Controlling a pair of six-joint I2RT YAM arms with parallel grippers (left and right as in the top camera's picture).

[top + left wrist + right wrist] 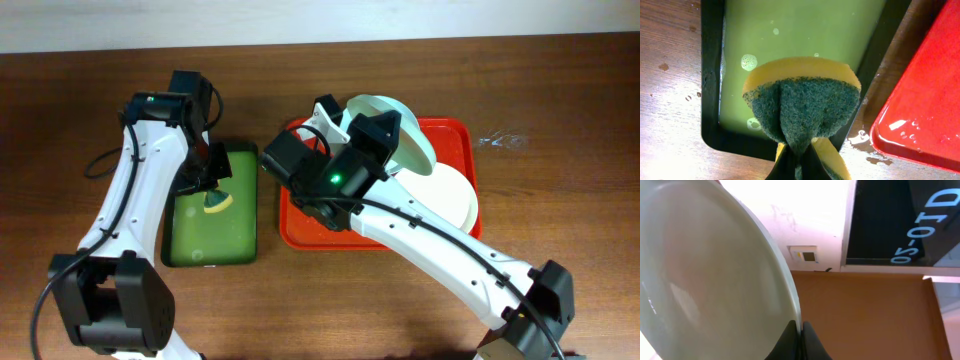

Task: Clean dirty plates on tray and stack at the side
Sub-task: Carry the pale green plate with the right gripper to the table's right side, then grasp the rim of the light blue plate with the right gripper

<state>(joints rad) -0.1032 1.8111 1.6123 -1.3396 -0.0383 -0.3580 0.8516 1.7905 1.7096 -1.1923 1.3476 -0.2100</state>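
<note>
I should move my right gripper down to the right in the overhead view and let go of the plate on the tabletop beside the red tray, because that spot is empty.
My right gripper (800,330) is shut on the rim of a pale mint-blue plate (705,280) and holds it lifted on edge. In the overhead view this plate (405,135) stands tilted above the back of the red tray (300,238), by the right gripper (340,118). A white plate (452,195) lies flat on the tray's right side. My left gripper (800,160) is shut on a yellow sponge with a green scouring face (802,102). It holds the sponge over the green tray; in the overhead view the left gripper (212,185) is left of the red tray.
The small green black-rimmed tray (240,240) holds soapy liquid with bubbles (805,30). The red tray's wet corner (925,110) lies just to its right, with water drops on the wooden table (560,100) between them. A black cable trails at the left.
</note>
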